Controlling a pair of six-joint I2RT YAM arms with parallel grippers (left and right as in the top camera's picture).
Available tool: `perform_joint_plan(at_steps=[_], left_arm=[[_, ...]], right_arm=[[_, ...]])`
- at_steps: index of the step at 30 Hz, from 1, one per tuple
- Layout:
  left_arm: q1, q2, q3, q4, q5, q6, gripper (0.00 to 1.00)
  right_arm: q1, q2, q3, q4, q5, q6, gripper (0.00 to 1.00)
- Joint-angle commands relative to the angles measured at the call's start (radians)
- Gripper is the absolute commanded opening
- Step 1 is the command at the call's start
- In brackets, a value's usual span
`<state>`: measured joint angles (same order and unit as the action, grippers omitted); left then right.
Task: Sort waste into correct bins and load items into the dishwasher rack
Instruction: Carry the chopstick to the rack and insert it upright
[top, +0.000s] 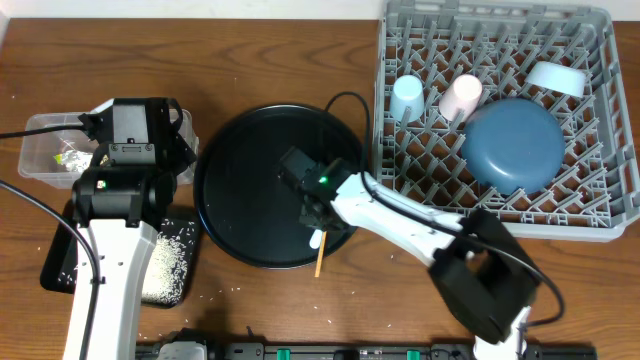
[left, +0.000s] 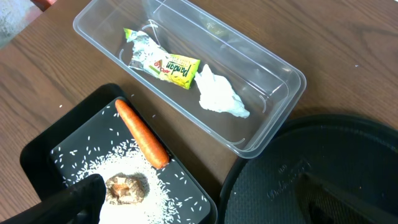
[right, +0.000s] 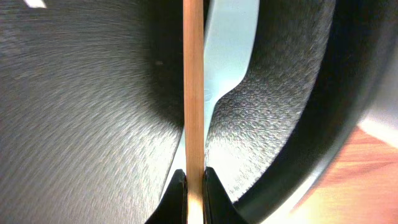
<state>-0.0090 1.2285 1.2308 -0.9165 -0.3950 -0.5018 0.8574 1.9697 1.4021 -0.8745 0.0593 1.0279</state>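
Observation:
Next, my right gripper rises, crosses to the right in the overhead view to the empty rack slots by the dark blue plate, lowers and releases.
In the right wrist view my right gripper (right: 194, 196) is shut on the wooden chopstick (right: 194, 93), which runs straight up between its fingers (right: 178, 193). The white knife (right: 230, 56) lies just behind the chopstick on the round black tray (right: 74, 93). Overhead, the chopstick (top: 319, 262) pokes out over that tray's front rim. My left gripper (left: 199, 208) is open above the bins. The clear box (left: 283, 68) holds a yellow-green wrapper (left: 168, 63) and a crumpled tissue (left: 221, 98). The shallow black tray (left: 37, 155) holds a carrot (left: 142, 132), rice (left: 93, 163) and a brown lump (left: 126, 188).
The grey dishwasher rack (top: 600, 215) fills the back right and holds the dark blue plate (top: 513, 145), light blue bowl (top: 557, 77), light blue cup (top: 407, 97) and pink cup (top: 461, 95). A few rice grains lie on the wood near the black tray.

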Motion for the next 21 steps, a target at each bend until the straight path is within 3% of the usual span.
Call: perform_joint_plan(at_steps=[1,7,13,21], left_arm=[[0.004,0.0,0.001,-0.003,-0.006,-0.016,0.98],[0.004,0.0,0.001,-0.003,-0.006,-0.016,0.98],[0.004,0.0,0.001,-0.003,-0.006,-0.016,0.98],[0.004,0.0,0.001,-0.003,-0.006,-0.016,0.98]], right_arm=[[-0.03,-0.117,0.046,-0.02,0.019,-0.176,0.01],[-0.113,-0.32,0.064,-0.109,0.019,-0.351,0.01],[-0.325,-0.513,0.064,-0.224,0.019,-0.552,0.01],[-0.617,-0.509,0.055,-0.256,0.02,-0.777,0.01]])
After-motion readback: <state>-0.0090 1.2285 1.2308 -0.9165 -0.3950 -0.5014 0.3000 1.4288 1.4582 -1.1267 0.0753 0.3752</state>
